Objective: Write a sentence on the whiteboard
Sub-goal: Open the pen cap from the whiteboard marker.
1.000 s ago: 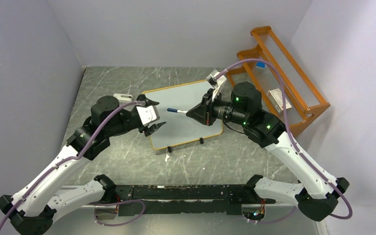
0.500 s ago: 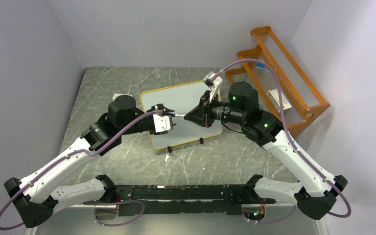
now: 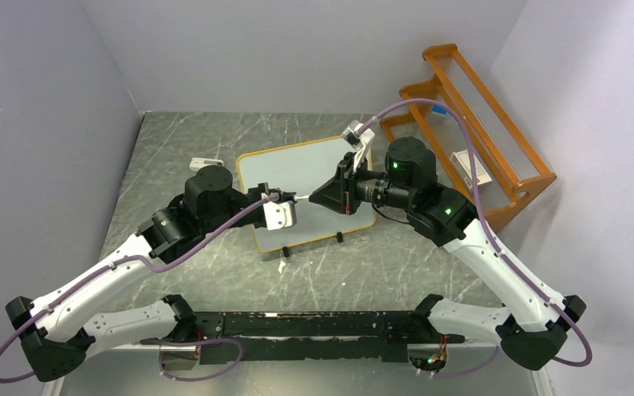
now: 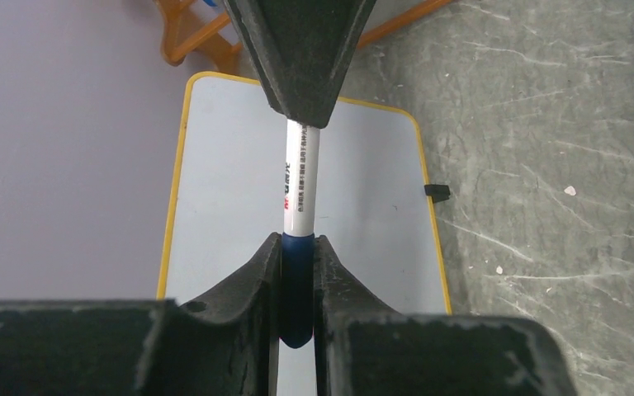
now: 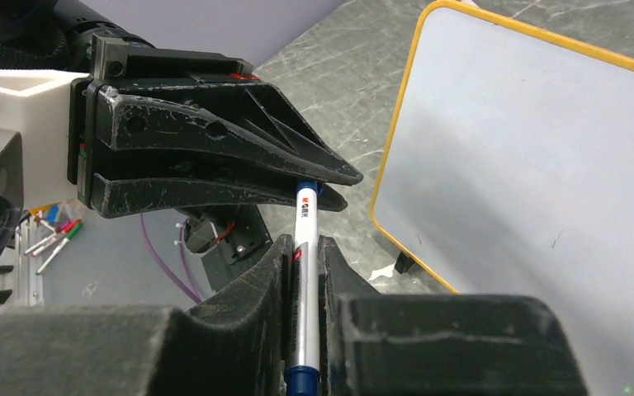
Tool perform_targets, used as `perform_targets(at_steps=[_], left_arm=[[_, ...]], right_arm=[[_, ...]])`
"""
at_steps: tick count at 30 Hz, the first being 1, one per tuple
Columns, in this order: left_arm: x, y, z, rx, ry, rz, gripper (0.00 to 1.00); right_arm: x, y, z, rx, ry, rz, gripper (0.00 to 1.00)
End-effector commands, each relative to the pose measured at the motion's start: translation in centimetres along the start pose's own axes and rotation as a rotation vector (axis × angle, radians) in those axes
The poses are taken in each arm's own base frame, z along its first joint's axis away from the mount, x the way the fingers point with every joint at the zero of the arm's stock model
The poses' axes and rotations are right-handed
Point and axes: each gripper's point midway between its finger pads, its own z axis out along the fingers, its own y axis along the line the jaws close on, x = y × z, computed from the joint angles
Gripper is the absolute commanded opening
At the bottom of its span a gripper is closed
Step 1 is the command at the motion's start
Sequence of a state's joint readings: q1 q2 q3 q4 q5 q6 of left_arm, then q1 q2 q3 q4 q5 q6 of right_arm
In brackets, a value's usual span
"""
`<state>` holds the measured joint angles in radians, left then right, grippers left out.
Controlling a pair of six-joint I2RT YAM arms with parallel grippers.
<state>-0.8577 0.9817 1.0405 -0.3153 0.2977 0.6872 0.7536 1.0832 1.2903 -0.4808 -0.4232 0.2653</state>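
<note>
The robot's left gripper next needs to pull the cap off the held marker's body (image 5: 305, 223) and bring the cap down onto the tabletop near the eraser, below the gripper and to the left in the top view.
The whiteboard (image 3: 314, 161) lies flat on the marble table, yellow-framed, and no sentence shows on its white face (image 4: 231, 181) (image 5: 528, 148). Above it a white marker (image 3: 301, 198) hangs level between the two arms. My right gripper (image 3: 320, 195) (image 5: 305, 243) is shut on the marker's white barrel (image 5: 305, 223). My left gripper (image 3: 287, 203) (image 4: 298, 243) is shut on the marker's blue cap (image 4: 297, 280), pointing down, crosswise to the right gripper (image 4: 301, 91). In the right wrist view the left gripper (image 5: 330, 183) covers the cap end.
An orange wooden rack (image 3: 470, 124) stands at the back right by the wall. A small white eraser (image 3: 205, 163) lies left of the board. A white scrap (image 3: 281, 266) lies on the table near the board's black feet (image 3: 339, 238).
My left arm has swung right to the marker, and its jaws have gone from wide open to closed on the blue cap. The right arm has barely moved.
</note>
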Motion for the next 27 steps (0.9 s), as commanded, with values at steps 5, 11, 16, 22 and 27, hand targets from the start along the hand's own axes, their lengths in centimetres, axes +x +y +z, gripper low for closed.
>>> perform_targets(at_steps=[5, 11, 16, 22, 27], left_arm=[[2.4, 2.2, -2.6, -0.172, 0.124, 0.044, 0.05], [4.8, 2.8, -4.7, -0.249, 0.244, 0.068, 0.05], [5.6, 3.1, -5.6, -0.276, 0.296, 0.077, 0.05], [5.9, 5.3, -7.7, -0.444, 0.339, 0.002, 0.05], [8.1, 7.2, -10.1, -0.646, 0.416, -0.155, 0.05]], right_arm=[[0.2, 1.3, -1.7, -0.039, -0.001, -0.007, 0.0], [0.6, 1.2, -3.0, -0.019, 0.017, -0.032, 0.0], [1.4, 1.5, -3.2, -0.044, 0.045, -0.035, 0.0], [0.8, 0.8, -3.4, -0.004, -0.037, -0.052, 0.0], [0.8, -1.0, -3.2, 0.074, -0.113, -0.062, 0.0]])
